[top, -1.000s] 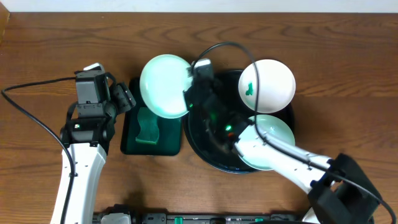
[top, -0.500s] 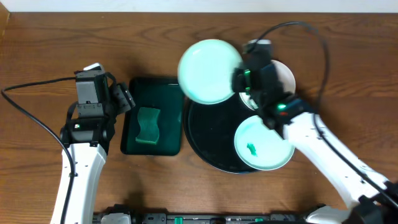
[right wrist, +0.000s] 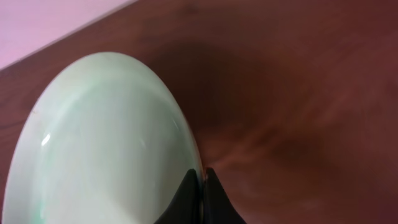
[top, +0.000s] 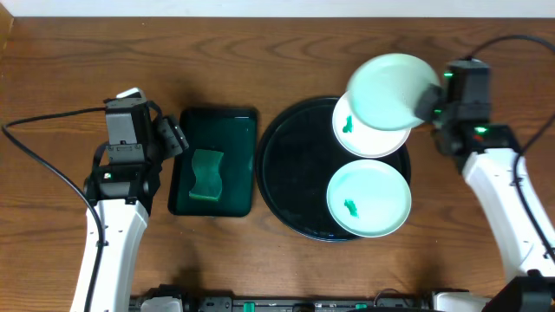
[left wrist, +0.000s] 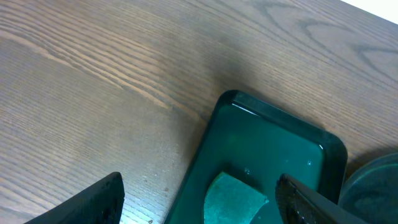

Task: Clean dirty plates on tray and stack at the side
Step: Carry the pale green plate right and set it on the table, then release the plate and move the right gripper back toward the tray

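The right gripper moves back and to the right in the overhead view next. It then goes down onto the table (top: 466, 85) (right wrist: 261, 87) beside the black tray, where the wood is bare.
My right gripper (top: 431, 101) is shut on the rim of a clean pale mint plate (top: 390, 91) and holds it in the air over the back right of the black tray (top: 290, 173). In the right wrist view the fingers (right wrist: 200, 177) pinch that plate's (right wrist: 99, 143) edge. Under it on the tray lies a white plate (top: 351, 139) with a green smear. A second mint plate (top: 368, 198) with a green smear lies at the tray's front right. My left gripper (left wrist: 199, 199) is open and empty above a green sponge (left wrist: 233, 199).
A rectangular dark green tray (top: 212, 160) with the green sponge (top: 206, 174) stands left of the black tray; it also shows in the left wrist view (left wrist: 273, 149). Bare wooden table lies right of the black tray.
My right arm has carried the mint plate from above the green tray rightward across the black tray to its back right edge. The left arm has not moved.
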Available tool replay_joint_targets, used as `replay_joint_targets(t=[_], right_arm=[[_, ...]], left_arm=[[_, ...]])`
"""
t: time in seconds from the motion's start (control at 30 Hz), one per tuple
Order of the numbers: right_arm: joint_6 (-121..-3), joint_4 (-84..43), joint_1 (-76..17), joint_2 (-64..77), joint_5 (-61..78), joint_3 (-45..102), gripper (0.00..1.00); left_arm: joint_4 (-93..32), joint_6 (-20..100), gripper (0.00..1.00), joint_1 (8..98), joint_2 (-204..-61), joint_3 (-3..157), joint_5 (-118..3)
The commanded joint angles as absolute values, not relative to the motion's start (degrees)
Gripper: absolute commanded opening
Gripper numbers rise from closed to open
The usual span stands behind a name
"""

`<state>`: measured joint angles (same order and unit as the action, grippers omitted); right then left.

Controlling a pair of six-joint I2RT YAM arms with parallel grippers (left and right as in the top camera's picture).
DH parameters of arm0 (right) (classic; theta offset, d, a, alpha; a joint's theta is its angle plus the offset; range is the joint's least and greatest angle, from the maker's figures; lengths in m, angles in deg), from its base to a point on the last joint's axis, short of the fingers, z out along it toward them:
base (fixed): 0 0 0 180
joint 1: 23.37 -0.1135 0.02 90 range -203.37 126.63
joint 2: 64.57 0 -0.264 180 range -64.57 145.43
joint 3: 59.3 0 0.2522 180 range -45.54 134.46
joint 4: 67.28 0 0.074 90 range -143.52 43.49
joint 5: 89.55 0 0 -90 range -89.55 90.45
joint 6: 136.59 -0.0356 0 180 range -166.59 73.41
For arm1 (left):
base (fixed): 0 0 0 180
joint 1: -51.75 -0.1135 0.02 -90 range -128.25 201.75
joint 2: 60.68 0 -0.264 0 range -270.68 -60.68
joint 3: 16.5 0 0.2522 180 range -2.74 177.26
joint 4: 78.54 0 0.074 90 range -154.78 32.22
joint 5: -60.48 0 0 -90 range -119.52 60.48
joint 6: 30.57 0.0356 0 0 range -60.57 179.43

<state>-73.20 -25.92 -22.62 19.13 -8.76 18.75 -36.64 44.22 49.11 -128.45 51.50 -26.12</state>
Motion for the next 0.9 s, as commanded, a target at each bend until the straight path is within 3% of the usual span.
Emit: replay_joint_targets(t=[0.0, 0.37, 0.57, 0.87], right_arm=[[-74.01, -23.41, -16.45, 17.93, -7.6, 19.6, 0.01], [-74.62, -14.47, -2.27, 17.95, -7.97, 19.54, 0.01], [-74.8, -12.41, -1.59, 18.23, -12.63, 17.35, 0.01], [-76.83, -20.52, -1.66, 18.69, -12.76, 7.6, 0.01]], left_arm=[[-36.59, 43.74, 0.78, 48.87, -128.74, 52.5, -25.37], [-36.59, 43.74, 0.78, 48.87, -128.74, 52.5, -25.4], [-36.59, 43.74, 0.78, 48.87, -128.74, 52.5, -25.4], [-36.59, 43.74, 0.78, 48.87, -128.74, 52.5, -25.4]])
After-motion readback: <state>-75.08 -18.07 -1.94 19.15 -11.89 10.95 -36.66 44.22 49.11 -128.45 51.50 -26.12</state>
